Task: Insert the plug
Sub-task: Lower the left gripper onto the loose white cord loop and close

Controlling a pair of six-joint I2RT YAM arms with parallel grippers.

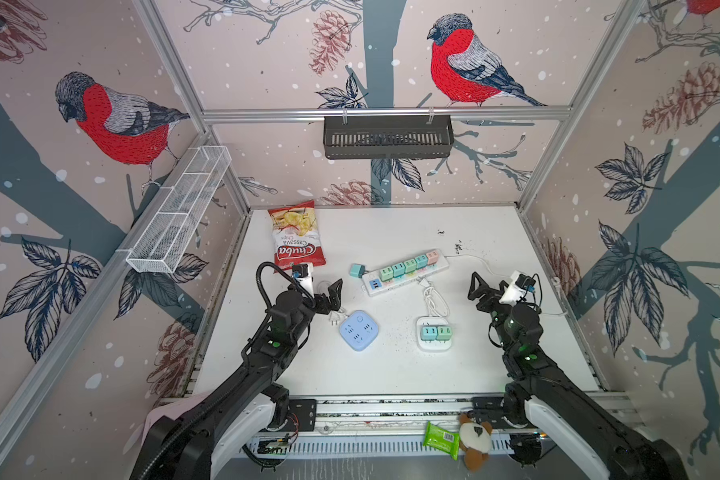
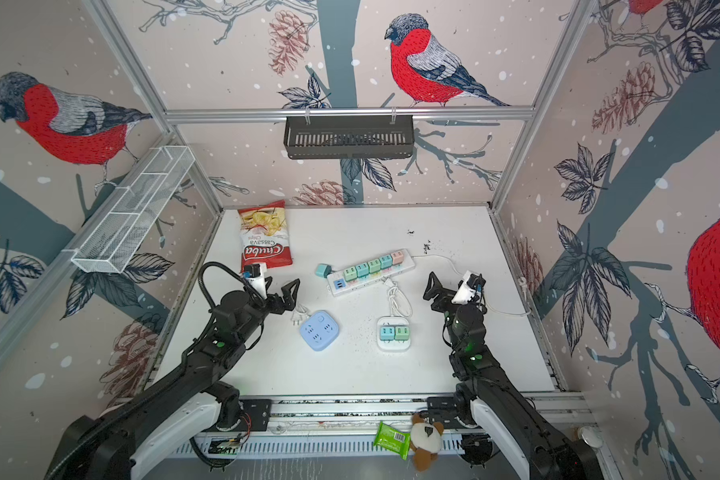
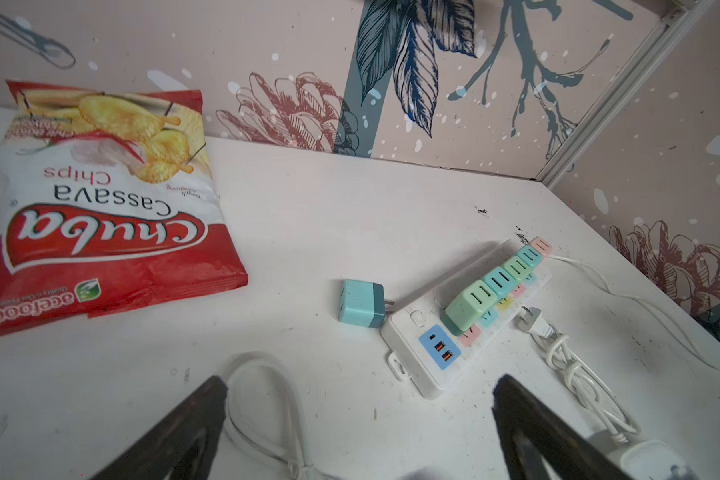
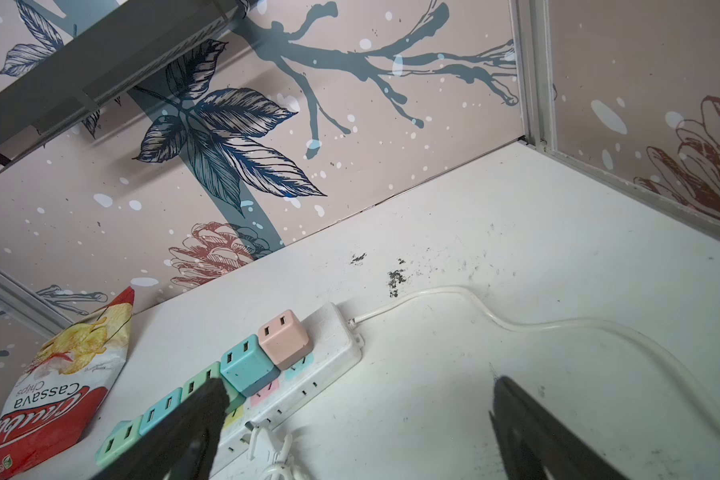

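Note:
My left gripper tips downward and lowers its open fingers onto the loop of thin white cable next, since that loop lies on the table below them.
A white power strip lies mid-table with several pastel adapters plugged in. A loose teal adapter plug lies on its side at the strip's left end, pins toward it. A white two-pin plug on the blue square socket's cord lies on the table under my left gripper, which is open and holds nothing. Its cord loop lies by one finger. Another white plug rests against the strip's front. My right gripper hangs open and empty right of the strip.
A chips bag lies at the back left. A white square socket with two adapters sits front centre. A wire basket hangs on the left wall and a black one on the back wall. A green pack and plush toy lie at the front rail.

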